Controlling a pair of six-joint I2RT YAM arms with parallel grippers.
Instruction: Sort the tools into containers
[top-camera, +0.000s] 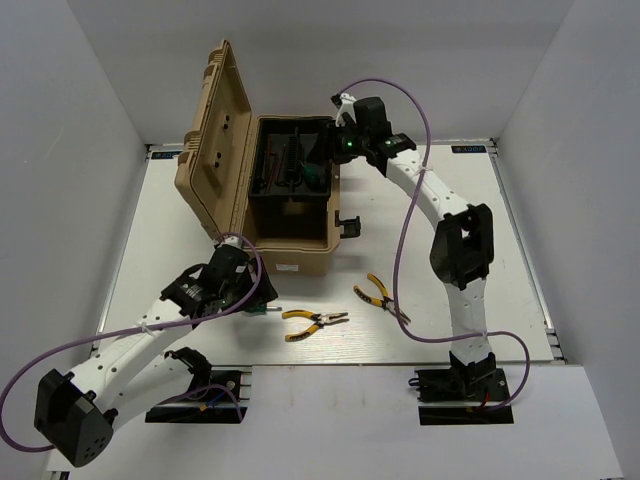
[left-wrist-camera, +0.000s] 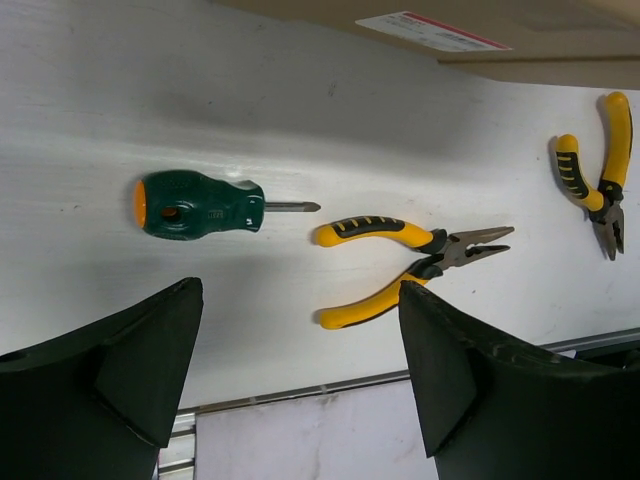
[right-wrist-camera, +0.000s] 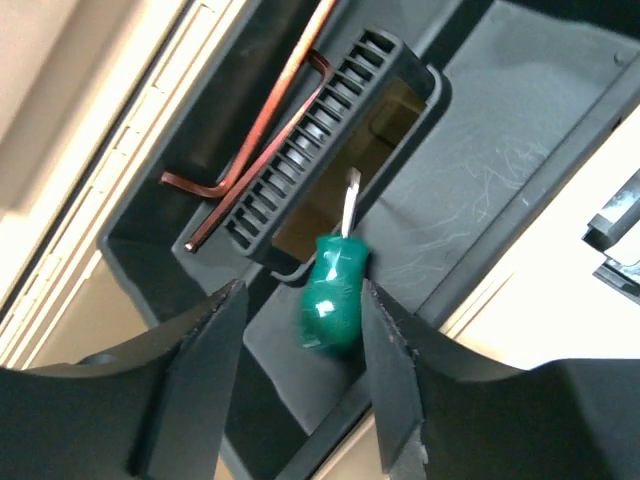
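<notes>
The second green screwdriver's handle (top-camera: 259, 308) (left-wrist-camera: 190, 205) points from one open finger's side toward the other, so my left gripper turns and comes down onto it next.
The tan toolbox (top-camera: 292, 243) stands open at the back, its lid (top-camera: 212, 140) raised to the left. My right gripper (right-wrist-camera: 300, 335) hangs open over the black inner tray (right-wrist-camera: 500, 160). A green-handled screwdriver (right-wrist-camera: 333, 292) sits blurred between its fingers, with a gap on the left side. Thin hex keys (right-wrist-camera: 262, 138) lie in a far tray slot. My left gripper (left-wrist-camera: 300, 345) is open and empty, low over the table. Ahead of it lie a second green screwdriver (left-wrist-camera: 195, 205) and yellow-handled pliers (left-wrist-camera: 400, 265). Another pair of pliers (left-wrist-camera: 598, 180) lies further right.
The tray's slotted black handle (right-wrist-camera: 320, 140) crosses just beyond the screwdriver. A metal rail (left-wrist-camera: 400, 378) marks the table's near edge below my left gripper. In the top view both pliers (top-camera: 315, 322) (top-camera: 378, 296) lie between the arms, in front of the box.
</notes>
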